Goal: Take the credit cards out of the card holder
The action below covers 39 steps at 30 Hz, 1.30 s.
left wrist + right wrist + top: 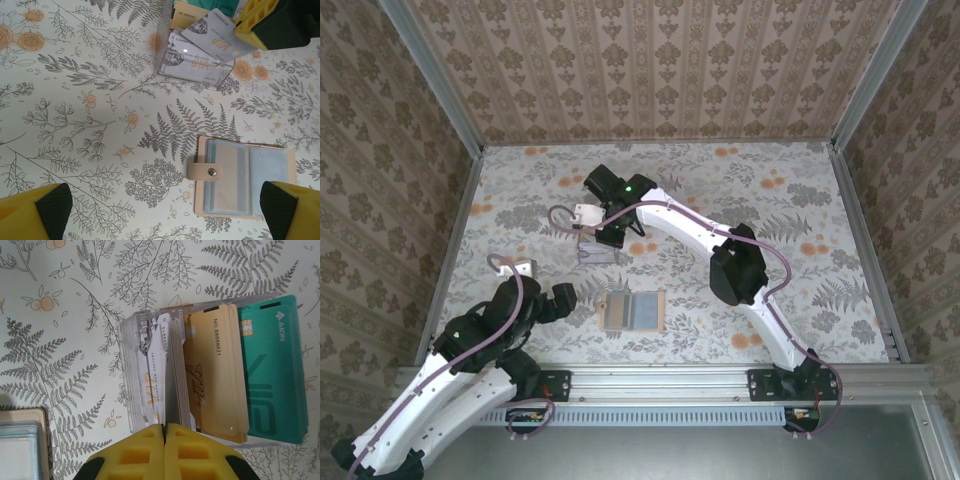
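Observation:
Next, my right gripper lowers the tilted pale grey card into the clear box's grey-card section (597, 254) (154, 370) and releases it, because matching grey cards stand there.
The card holder (633, 311) lies open on the table, its grey-blue sleeves up and its tan snap strap (206, 171) folded over the left panel. My left gripper (162, 212) hovers open just to its left, with nothing between the fingers. My right gripper (165, 427) is shut on a pale grey credit card (212, 35). It holds the card tilted over a clear box (127, 365). Inside that box stand grey cards (152, 365), yellow cards (212, 370) and teal cards (270, 375). In the top view the right gripper (603, 232) is at the table's middle back.
The clear box (595, 252) stands a short way behind the card holder (245, 177). Patterned walls close the table on three sides. Bare floral tabletop (100, 125) stretches left of the holder.

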Each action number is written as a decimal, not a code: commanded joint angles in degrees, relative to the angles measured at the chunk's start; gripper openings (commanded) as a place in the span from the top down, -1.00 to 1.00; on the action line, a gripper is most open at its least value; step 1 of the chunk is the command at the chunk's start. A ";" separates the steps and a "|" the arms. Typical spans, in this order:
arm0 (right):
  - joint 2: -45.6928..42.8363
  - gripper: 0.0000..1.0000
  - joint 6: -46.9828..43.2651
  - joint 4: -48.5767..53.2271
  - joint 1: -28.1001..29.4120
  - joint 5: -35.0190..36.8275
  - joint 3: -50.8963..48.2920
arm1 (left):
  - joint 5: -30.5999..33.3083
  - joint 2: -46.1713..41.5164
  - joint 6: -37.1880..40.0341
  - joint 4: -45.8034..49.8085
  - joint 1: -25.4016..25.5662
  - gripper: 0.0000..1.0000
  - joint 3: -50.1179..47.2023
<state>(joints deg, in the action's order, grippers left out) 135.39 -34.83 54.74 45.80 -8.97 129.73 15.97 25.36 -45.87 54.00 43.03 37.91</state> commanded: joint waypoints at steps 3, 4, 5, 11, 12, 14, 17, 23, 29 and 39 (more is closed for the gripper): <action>2.28 1.00 -1.38 2.31 0.84 -0.10 1.65 | 0.50 -0.60 -0.36 -0.08 -0.32 -1.00 -0.99; 2.41 1.00 -1.38 2.15 0.91 0.17 1.60 | 0.52 -0.56 -0.36 -0.06 -0.40 -1.00 -0.99; 2.58 1.00 -1.35 2.10 0.96 0.43 1.72 | 0.47 -0.59 -0.28 -0.03 -0.39 -1.00 -0.95; 3.21 1.00 -0.92 1.35 0.93 1.94 2.10 | 0.51 -0.63 -0.20 -0.10 -0.33 -1.00 -0.91; 3.28 1.00 -0.72 1.17 0.86 2.24 2.21 | 0.49 -0.58 -0.27 -0.11 -0.31 -1.00 -0.91; 3.30 0.96 -0.44 0.69 0.81 3.00 2.16 | 0.37 -0.58 -0.25 -0.20 -0.35 -1.00 -0.94; 3.20 0.65 0.09 0.14 0.87 4.24 2.37 | 0.22 -0.66 -0.18 -0.05 -0.32 -1.00 -0.85; 2.52 0.53 1.37 -2.04 0.76 6.51 2.37 | 0.16 -0.65 -0.19 -0.05 -0.31 -1.00 -0.87; -0.73 0.46 6.77 -4.22 0.19 7.30 0.33 | -0.74 -0.63 0.34 -0.95 -0.32 -1.00 -1.19; -29.00 0.30 29.26 -33.38 -1.72 4.01 -39.91 | -7.55 2.01 1.41 -8.13 -0.35 -0.83 -3.83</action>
<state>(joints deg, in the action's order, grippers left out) 114.19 -15.51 32.32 44.29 -3.66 96.20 12.10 26.09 -45.32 50.04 43.03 35.40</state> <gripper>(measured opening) 0.350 0.922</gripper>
